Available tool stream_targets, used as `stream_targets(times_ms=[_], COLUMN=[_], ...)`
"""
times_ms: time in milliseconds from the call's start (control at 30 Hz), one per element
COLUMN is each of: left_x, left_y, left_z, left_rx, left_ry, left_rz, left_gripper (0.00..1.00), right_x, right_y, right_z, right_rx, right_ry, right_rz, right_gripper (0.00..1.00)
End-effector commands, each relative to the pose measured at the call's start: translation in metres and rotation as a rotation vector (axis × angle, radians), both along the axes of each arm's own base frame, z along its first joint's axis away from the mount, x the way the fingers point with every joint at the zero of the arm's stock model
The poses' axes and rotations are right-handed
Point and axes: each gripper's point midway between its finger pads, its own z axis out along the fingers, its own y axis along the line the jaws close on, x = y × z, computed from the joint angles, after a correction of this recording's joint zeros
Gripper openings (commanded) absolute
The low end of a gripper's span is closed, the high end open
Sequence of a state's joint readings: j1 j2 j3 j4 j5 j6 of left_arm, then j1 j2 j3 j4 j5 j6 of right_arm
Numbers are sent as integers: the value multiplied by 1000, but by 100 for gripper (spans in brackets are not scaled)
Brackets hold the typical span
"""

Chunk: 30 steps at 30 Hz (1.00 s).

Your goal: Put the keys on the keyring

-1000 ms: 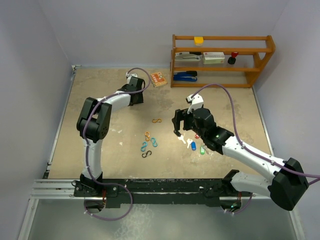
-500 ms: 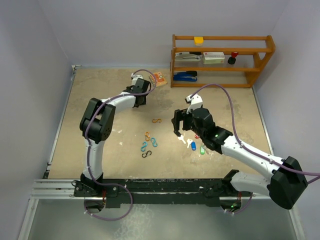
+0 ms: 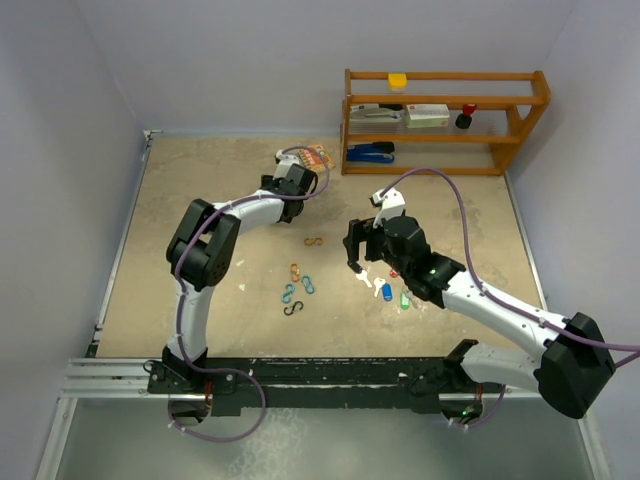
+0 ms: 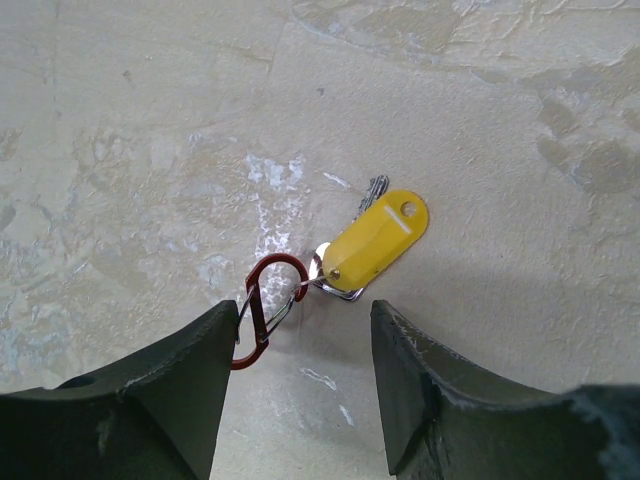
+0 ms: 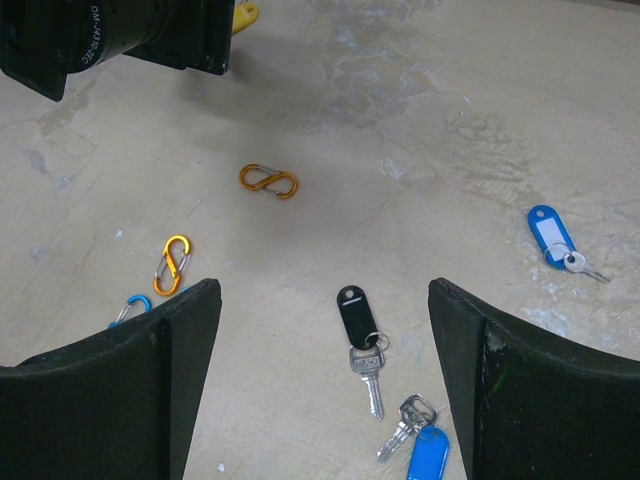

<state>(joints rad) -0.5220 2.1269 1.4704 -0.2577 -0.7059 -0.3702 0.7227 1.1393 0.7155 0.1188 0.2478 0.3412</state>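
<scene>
The right gripper tilts sideways toward the red S-clip [image 4: 262,312] on its left in the top view next, because the yellow-tagged key is hooked to the S-clip.
In the left wrist view a yellow-tagged key [image 4: 375,243] lies on the table, its ring hooked to a red S-clip [image 4: 262,312]. My left gripper [image 4: 303,345] is open, the clip caught on its left finger. It shows at the back centre in the top view [image 3: 298,182]. My right gripper [image 5: 320,340] is open over a black-tagged key [image 5: 357,312]. Blue-tagged keys lie lower right [image 5: 425,455] and far right [image 5: 552,235]. In the top view the right gripper [image 3: 356,262] hangs over the key cluster [image 3: 388,290].
Loose S-clips lie mid-table: orange [image 3: 314,241], orange [image 3: 295,271], blue, blue [image 3: 309,285] and black [image 3: 292,308]. A wooden shelf [image 3: 440,120] with staplers stands at the back right. An orange packet [image 3: 317,158] lies beside the left gripper.
My left gripper has swung to the right along the back of the table, towards the orange packet. The right arm has not moved.
</scene>
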Motion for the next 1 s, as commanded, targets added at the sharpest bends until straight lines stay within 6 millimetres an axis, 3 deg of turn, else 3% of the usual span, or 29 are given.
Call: stream_targets(times_ms=[0,167,467,600,767,967], left_x=[11,12,5,-3,-15,-32], left_y=[-2,-11,-58,-72,-90,-104], left_z=[24,34,115,142,163,179], left_rx=[3,-68,-493,-626,-764,-866], left_ry=[-58,-71,-252,-295,-311,-306], left_rz=[8,-16,-185,-234,-299,-368], left_gripper=[54,54,54,54,54,54], right_x=[4,4,3,7,17,32], right_y=[1,0,-1,4,12,14], right_z=[14,13,10,9,6,17], right_rx=[38,34,43,65,115,193], right_ry=[-40,-38,-37,-19,26,35], right_rz=[-15,-19,-25,-15,3,18], right_gripper=[87,87,86,85,84,84])
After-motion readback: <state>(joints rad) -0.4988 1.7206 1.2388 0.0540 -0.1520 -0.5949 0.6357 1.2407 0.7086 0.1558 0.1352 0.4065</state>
